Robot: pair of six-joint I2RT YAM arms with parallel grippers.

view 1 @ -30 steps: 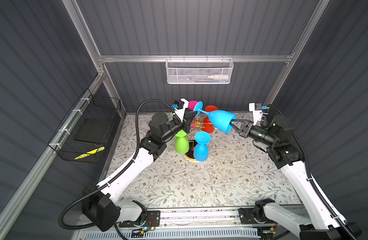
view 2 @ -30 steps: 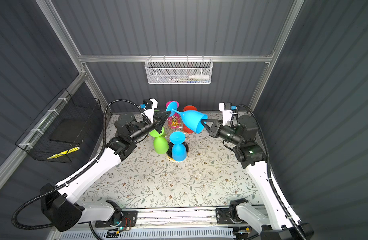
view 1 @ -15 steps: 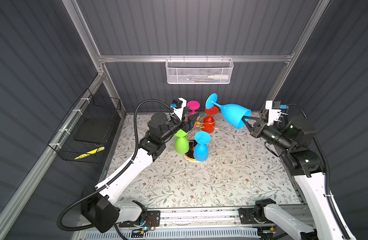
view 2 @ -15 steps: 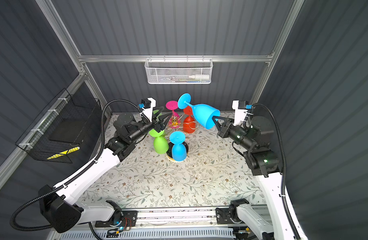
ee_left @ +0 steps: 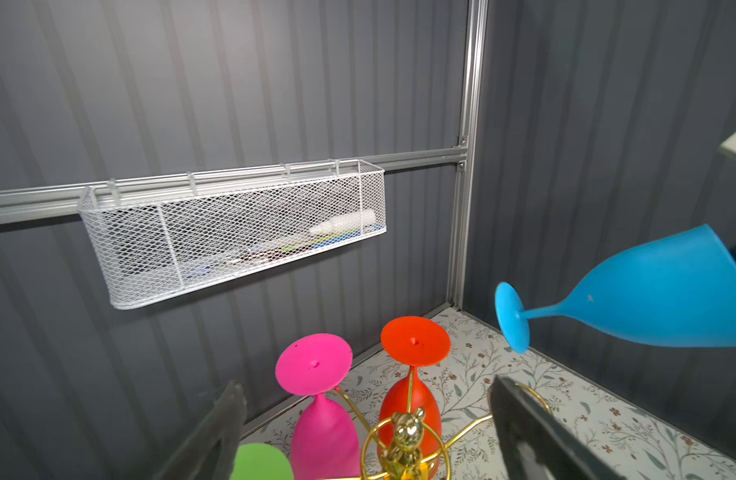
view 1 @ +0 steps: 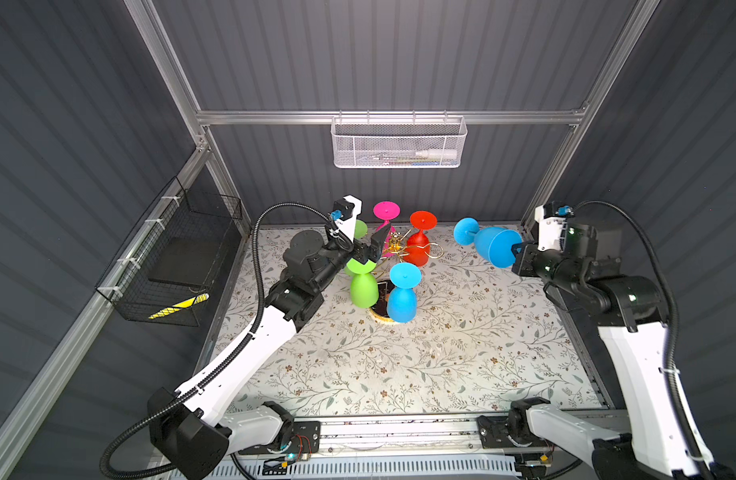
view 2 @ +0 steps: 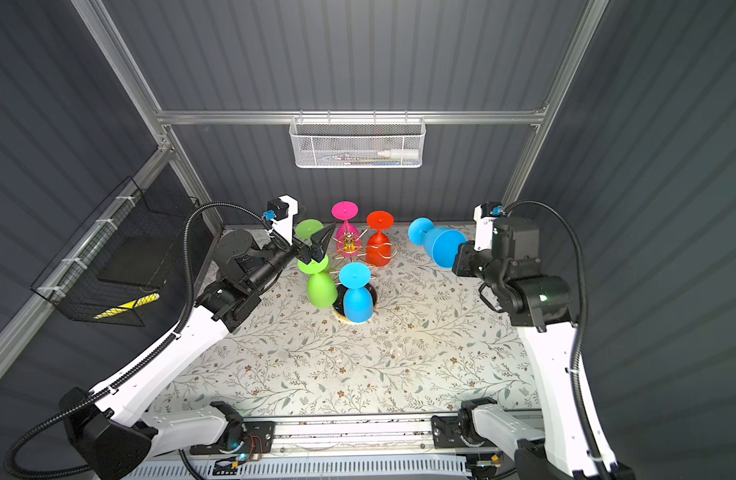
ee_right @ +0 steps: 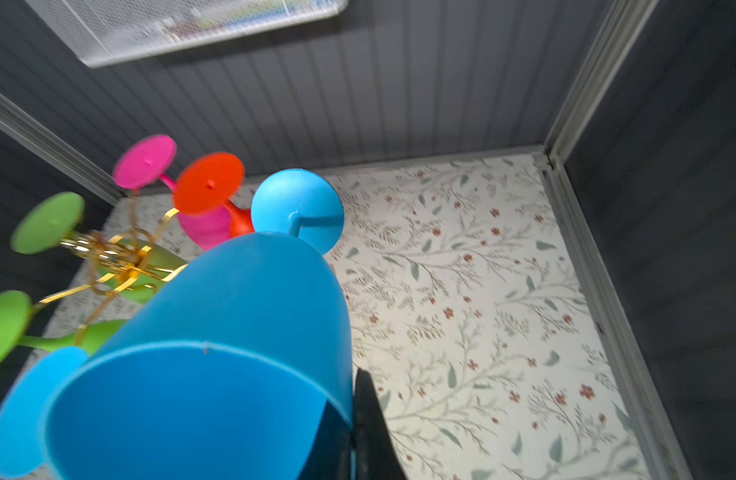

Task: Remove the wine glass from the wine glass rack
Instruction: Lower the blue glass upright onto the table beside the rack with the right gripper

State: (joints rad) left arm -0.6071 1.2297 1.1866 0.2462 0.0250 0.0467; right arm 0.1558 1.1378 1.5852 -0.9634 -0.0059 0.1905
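Note:
I should tilt the still sideways blue glass with my right gripper, lower its foot onto the bare mat beside the red glass and release its rim.
My right gripper point(view 1: 518, 254) point(view 2: 460, 259) point(ee_right: 350, 415) is shut on the rim of a blue wine glass point(view 1: 493, 246) point(view 2: 441, 246) point(ee_left: 669, 303) point(ee_right: 233, 324). The glass lies sideways in the air, right of the wine glass rack and apart from it. The gold wire rack point(view 1: 396, 248) point(view 2: 349, 245) point(ee_left: 403, 440) point(ee_right: 121, 262) stands at the back middle with pink point(view 1: 386, 211), red point(view 1: 420, 249), green point(view 1: 363, 286) and blue point(view 1: 401, 297) glasses hanging foot-up. My left gripper point(view 1: 372, 250) point(view 2: 318, 248) point(ee_left: 366, 386) is open, its fingers left of the rack's top and clear of it.
A white mesh basket point(view 1: 397, 143) hangs on the back wall. A black wire basket point(view 1: 179, 266) is fixed to the left wall. A floral mat point(view 1: 441, 353) covers the floor. The rack's gold-rimmed base point(view 1: 377, 318) rests on it.
The right gripper has taken the blue glass from the left gripper and carried it away to the right. The left gripper, shut on the blue glass's foot before, has opened wide.

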